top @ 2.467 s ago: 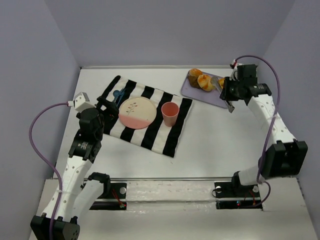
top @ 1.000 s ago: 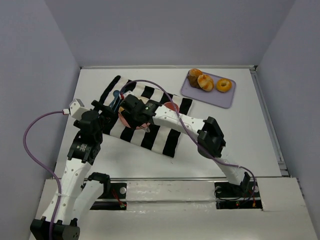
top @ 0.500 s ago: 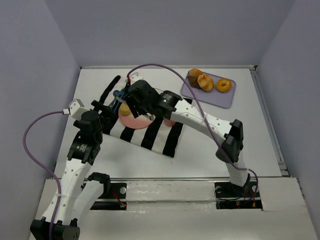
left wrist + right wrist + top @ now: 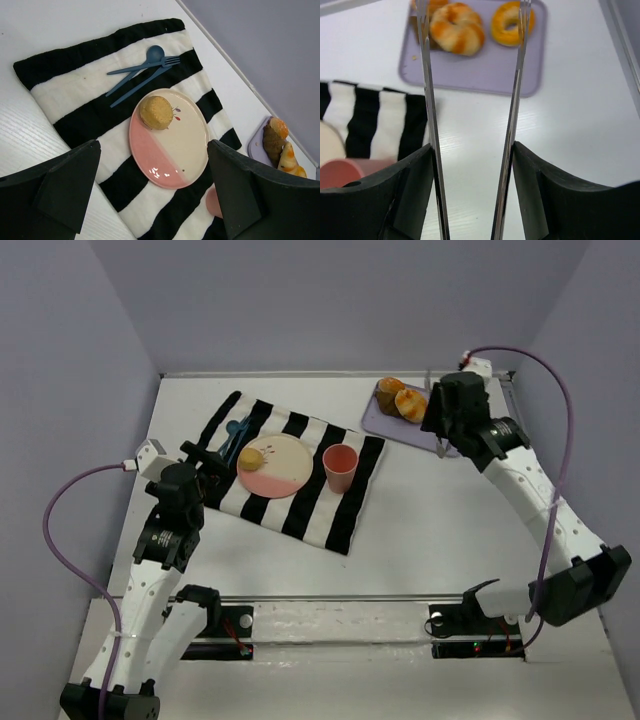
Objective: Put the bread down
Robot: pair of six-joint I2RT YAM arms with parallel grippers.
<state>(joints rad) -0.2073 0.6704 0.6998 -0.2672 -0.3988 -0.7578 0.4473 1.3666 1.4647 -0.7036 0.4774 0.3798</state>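
Observation:
My right gripper lowers the tongs [image 4: 426, 75] around the ring-shaped bread's rim farthest from the swirled bun next. The bread lies below and its open hole admits one blade.
A round golden bread [image 4: 251, 454] [image 4: 156, 112] lies on the left part of the pink-and-cream plate [image 4: 285, 462] [image 4: 185, 145]. My right gripper [image 4: 441, 428] [image 4: 472, 150] is over the near edge of the purple tray [image 4: 380, 422] [image 4: 485, 70], part open, holding metal tongs [image 4: 426, 75] whose blades stand apart with nothing between them. On the tray sit a swirled bun [image 4: 410, 403] [image 4: 457, 28], a brown pastry [image 4: 389, 390] and a ring-shaped bread [image 4: 512, 22]. My left gripper [image 4: 204, 456] [image 4: 152, 150] is open at the striped mat's left edge, holding nothing.
The plate rests on a black-and-white striped mat [image 4: 300, 510] [image 4: 85, 100]. Blue cutlery [image 4: 235, 433] [image 4: 145, 67] lies left of the plate. A pink cup [image 4: 341, 465] [image 4: 340, 170] stands to its right. Walls close the table at the back and both sides.
My right arm was over the plate with the tongs and has swung back right to the tray. The round bread now lies free on the plate. The left arm barely moved.

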